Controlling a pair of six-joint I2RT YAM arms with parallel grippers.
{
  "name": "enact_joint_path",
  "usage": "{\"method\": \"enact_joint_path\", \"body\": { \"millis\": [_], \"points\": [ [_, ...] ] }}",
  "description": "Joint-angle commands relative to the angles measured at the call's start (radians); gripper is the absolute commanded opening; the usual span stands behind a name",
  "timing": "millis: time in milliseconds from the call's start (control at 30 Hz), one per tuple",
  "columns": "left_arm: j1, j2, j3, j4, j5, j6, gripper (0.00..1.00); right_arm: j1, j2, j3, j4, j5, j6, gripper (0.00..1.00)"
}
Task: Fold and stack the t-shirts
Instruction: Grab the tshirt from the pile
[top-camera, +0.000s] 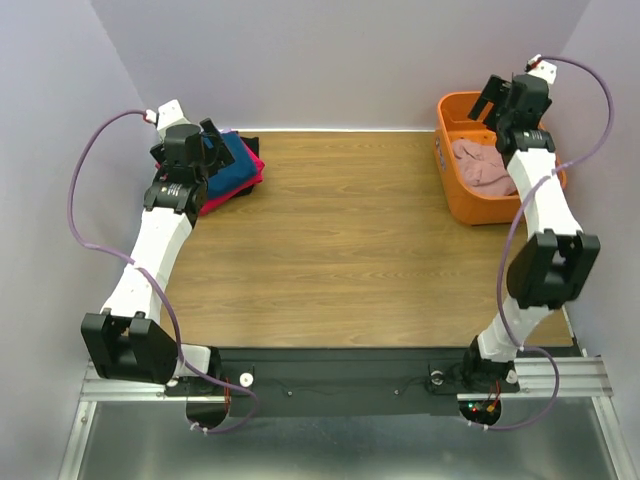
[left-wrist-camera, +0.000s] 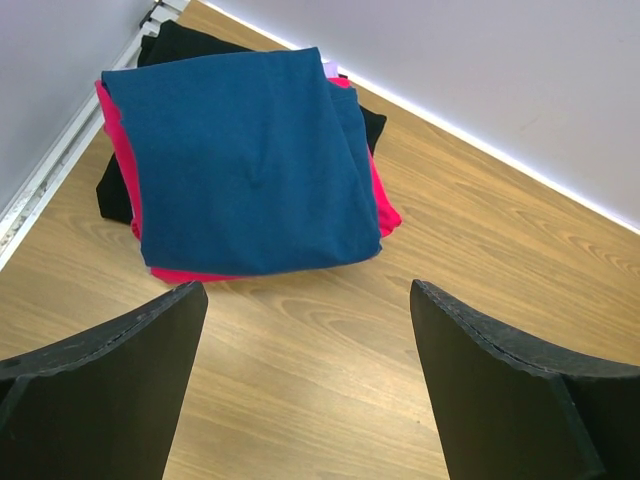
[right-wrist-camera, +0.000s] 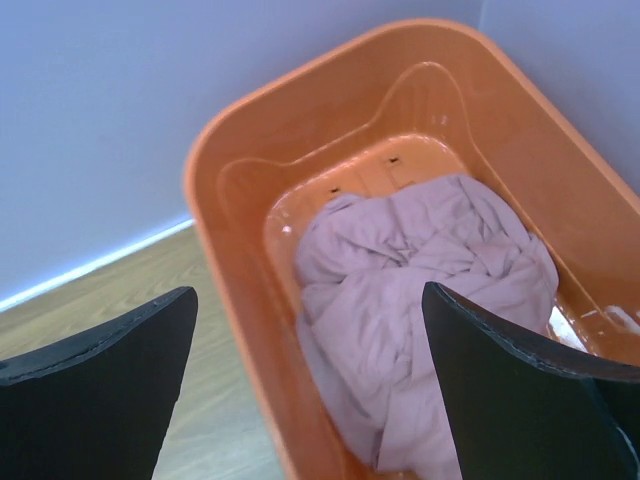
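The shirt still lies unfolded, away from the stack, so my right gripper drops down into the orange basket (right-wrist-camera: 230, 180) next and closes on the dusty-pink t-shirt's crumpled middle (right-wrist-camera: 412, 300).
A stack of folded t-shirts lies at the table's far left corner: a navy-blue one (left-wrist-camera: 240, 160) on top, a magenta one (left-wrist-camera: 385, 212) under it, a black one (left-wrist-camera: 115, 190) at the bottom. The stack also shows in the top view (top-camera: 232, 172). My left gripper (left-wrist-camera: 305, 340) is open and empty, above bare wood just short of the stack. A crumpled dusty-pink t-shirt (right-wrist-camera: 420, 280) lies in the orange basket (right-wrist-camera: 230, 180) at the far right (top-camera: 482, 170). My right gripper (right-wrist-camera: 310, 340) is open and empty, hovering above the basket.
Walls close the table at the back and on both sides (top-camera: 340, 60). The basket (top-camera: 455, 190) stands against the back right corner. Bare wooden tabletop (top-camera: 350, 250) stretches between the stack and the basket.
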Motion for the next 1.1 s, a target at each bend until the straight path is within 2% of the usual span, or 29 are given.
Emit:
{"method": "enact_joint_path", "body": {
  "millis": [0, 200, 300, 500, 800, 1067],
  "points": [
    [0.000, -0.039, -0.028, 0.043, 0.043, 0.030, 0.95, -0.040, 0.183, 0.183, -0.091, 0.034, 0.009, 1.00],
    [0.000, -0.015, -0.013, 0.025, 0.067, 0.050, 0.94, -0.049, 0.449, 0.523, -0.259, 0.101, -0.028, 1.00],
    [0.000, -0.018, -0.021, 0.019, 0.063, 0.038, 0.94, -0.050, 0.524, 0.576, -0.289, 0.164, -0.051, 1.00],
    [0.000, -0.047, -0.084, 0.015, 0.067, -0.009, 0.94, -0.057, 0.549, 0.530, -0.320, 0.229, -0.066, 1.00],
    [0.002, -0.024, -0.052, -0.004, 0.088, -0.017, 0.93, -0.113, 0.589, 0.468, -0.487, 0.069, 0.050, 1.00],
    [0.002, -0.022, -0.041, -0.015, 0.088, -0.022, 0.92, -0.118, 0.641, 0.454, -0.514, 0.017, 0.050, 1.00]
  ]
}}
